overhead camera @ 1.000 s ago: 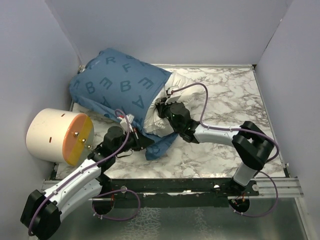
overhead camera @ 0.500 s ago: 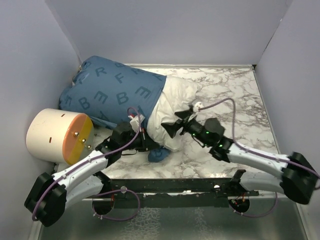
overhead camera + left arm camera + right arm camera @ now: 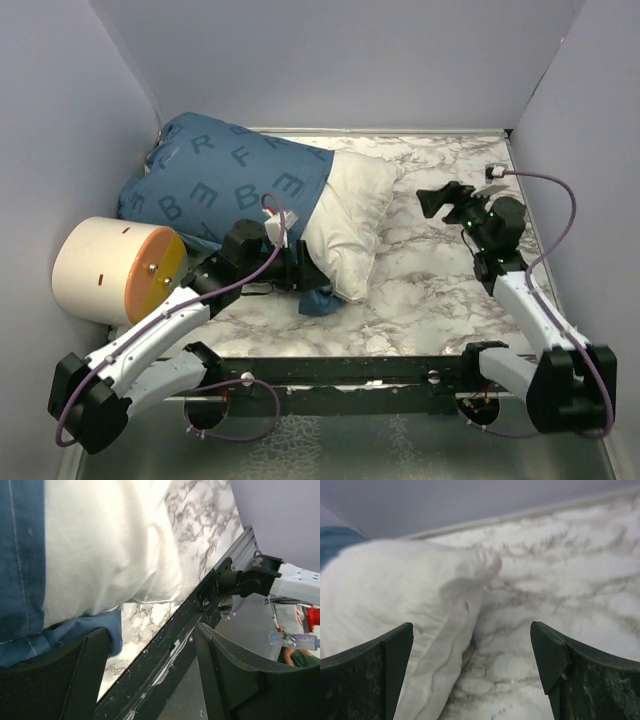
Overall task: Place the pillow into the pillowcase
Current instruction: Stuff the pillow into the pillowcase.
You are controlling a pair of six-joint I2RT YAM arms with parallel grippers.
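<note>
The right gripper should next move down and to the left in the top view, so its open fingers go around the edge of the pillow's bare end (image 3: 382,212) (image 3: 454,612).
The blue pillowcase (image 3: 225,180) with dark letters lies at the back left, its mouth facing right. The white pillow (image 3: 350,215) sticks out of it about halfway onto the marble table. My left gripper (image 3: 300,272) sits at the near side of the case's mouth. In the left wrist view that left gripper (image 3: 150,632) is open, with the blue hem (image 3: 75,635) lying against its left finger (image 3: 55,680) and nothing between the jaws. My right gripper (image 3: 440,200) hangs open over the table, well right of the pillow. The right wrist view shows the right gripper (image 3: 471,627) empty, with the pillow (image 3: 395,590) ahead on the left.
A cream cylinder with an orange face (image 3: 115,270) stands at the near left beside my left arm. Grey walls (image 3: 60,130) close in the left, back and right sides. A black rail (image 3: 380,370) runs along the table's near edge.
My right gripper opened, let go of the pillow's end and swung away to the right. My left gripper opened off the pillowcase hem. The pillow settled flatter on the table.
</note>
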